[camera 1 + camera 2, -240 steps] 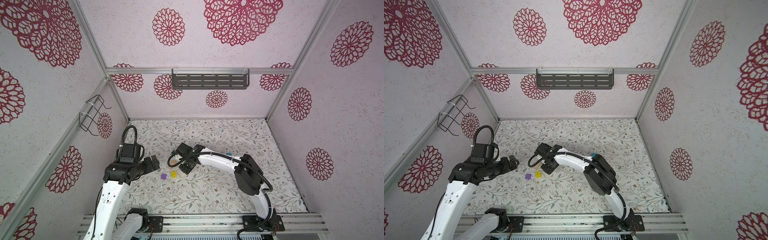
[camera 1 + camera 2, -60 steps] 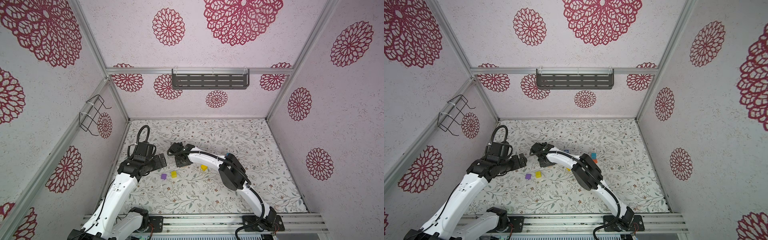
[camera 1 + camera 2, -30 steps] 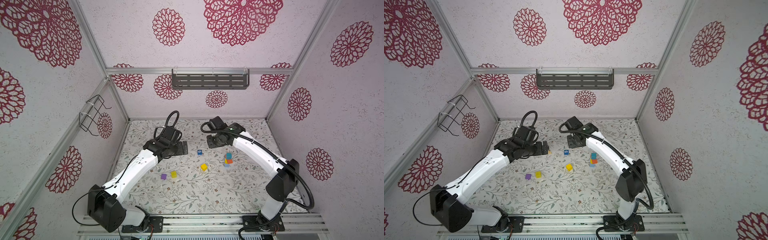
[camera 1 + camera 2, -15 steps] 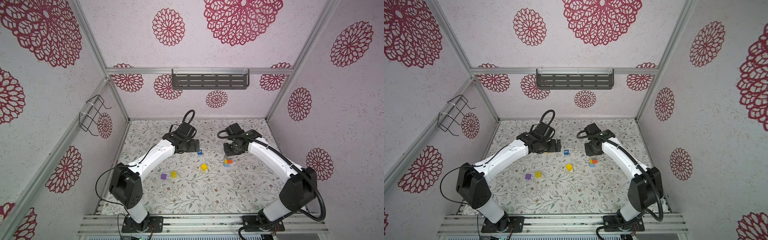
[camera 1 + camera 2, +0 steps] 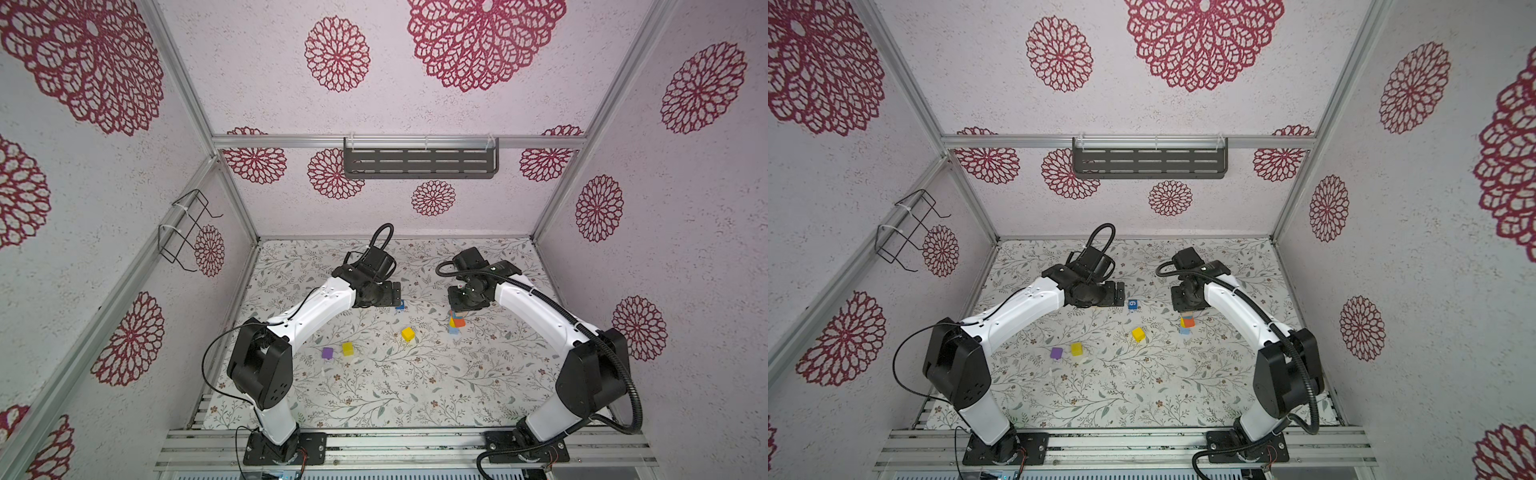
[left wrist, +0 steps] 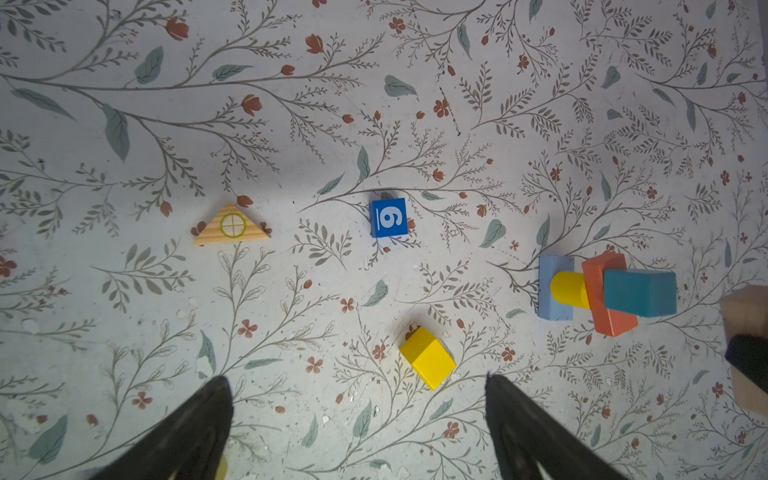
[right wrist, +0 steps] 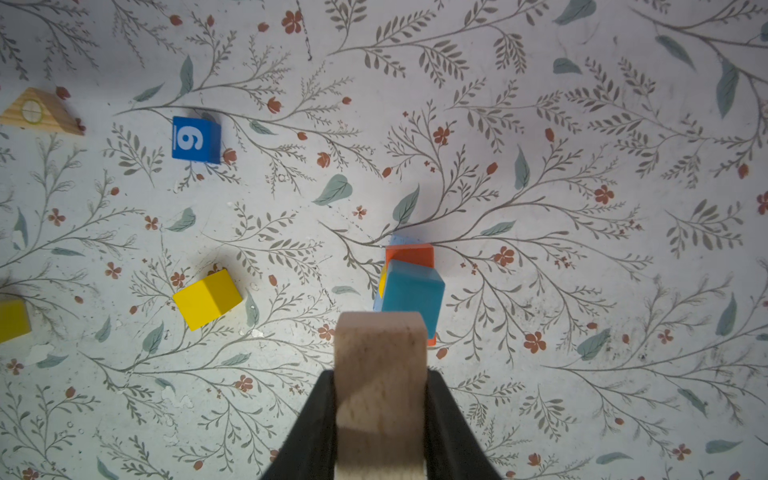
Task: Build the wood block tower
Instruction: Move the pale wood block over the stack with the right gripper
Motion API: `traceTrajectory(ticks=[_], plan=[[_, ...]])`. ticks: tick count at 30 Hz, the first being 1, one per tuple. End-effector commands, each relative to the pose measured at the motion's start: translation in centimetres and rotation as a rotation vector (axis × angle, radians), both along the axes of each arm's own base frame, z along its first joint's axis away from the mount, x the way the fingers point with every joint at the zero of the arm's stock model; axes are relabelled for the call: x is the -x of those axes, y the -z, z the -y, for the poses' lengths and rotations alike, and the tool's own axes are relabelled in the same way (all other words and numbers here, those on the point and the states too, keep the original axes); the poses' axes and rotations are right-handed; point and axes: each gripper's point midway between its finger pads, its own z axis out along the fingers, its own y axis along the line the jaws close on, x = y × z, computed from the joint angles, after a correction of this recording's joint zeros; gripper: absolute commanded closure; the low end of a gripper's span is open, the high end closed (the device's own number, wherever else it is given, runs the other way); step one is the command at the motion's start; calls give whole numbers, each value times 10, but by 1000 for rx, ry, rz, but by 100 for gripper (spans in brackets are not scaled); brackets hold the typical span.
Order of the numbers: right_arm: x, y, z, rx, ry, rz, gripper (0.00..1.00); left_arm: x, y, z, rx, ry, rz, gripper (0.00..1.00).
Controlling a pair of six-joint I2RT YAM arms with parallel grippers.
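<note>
My right gripper is just above the teal block's top, so next it needs to lower the tan block onto the bare top of the teal block (image 5: 456, 313) (image 7: 411, 286) and release it there.
The wood block tower (image 5: 456, 324) (image 5: 1187, 323) stands right of centre: light blue base, yellow cylinder, orange block, teal block (image 7: 411, 286) on top, skewed. My right gripper (image 7: 380, 374) (image 5: 467, 305) hovers just above it, shut on a tan block (image 7: 380, 353) (image 6: 748, 307). My left gripper (image 6: 357, 382) (image 5: 392, 293) is open and empty, high over the mat beside the blue cube marked "6" (image 6: 388, 217) (image 5: 1132, 304). A yellow cube (image 6: 428, 357) (image 7: 206, 298) lies between the blue cube and the tower.
A tan triangle block (image 6: 230, 226) lies left of the blue cube. A second yellow cube (image 5: 348, 348) and a purple cube (image 5: 327, 353) sit front left. A dark shelf (image 5: 419, 162) hangs on the back wall, a wire basket (image 5: 187, 230) on the left wall.
Over the last second the left gripper swung right to the blue cube and the right gripper moved right over the tower. In the last half second little moved.
</note>
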Motion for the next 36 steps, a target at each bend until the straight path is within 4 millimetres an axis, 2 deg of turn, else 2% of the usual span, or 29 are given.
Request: traceTrajectory(ticks=[1,12,36], plan=[[-4,4,5,15,30,0,81,6,1,-3,-11,10,-1,3],[-11,13,15,57,62,-3,80,10,3,-6,-22,20,-3,3],[-19,18,17,51,98,1,79,12,0,-13,-39,12,3,3]])
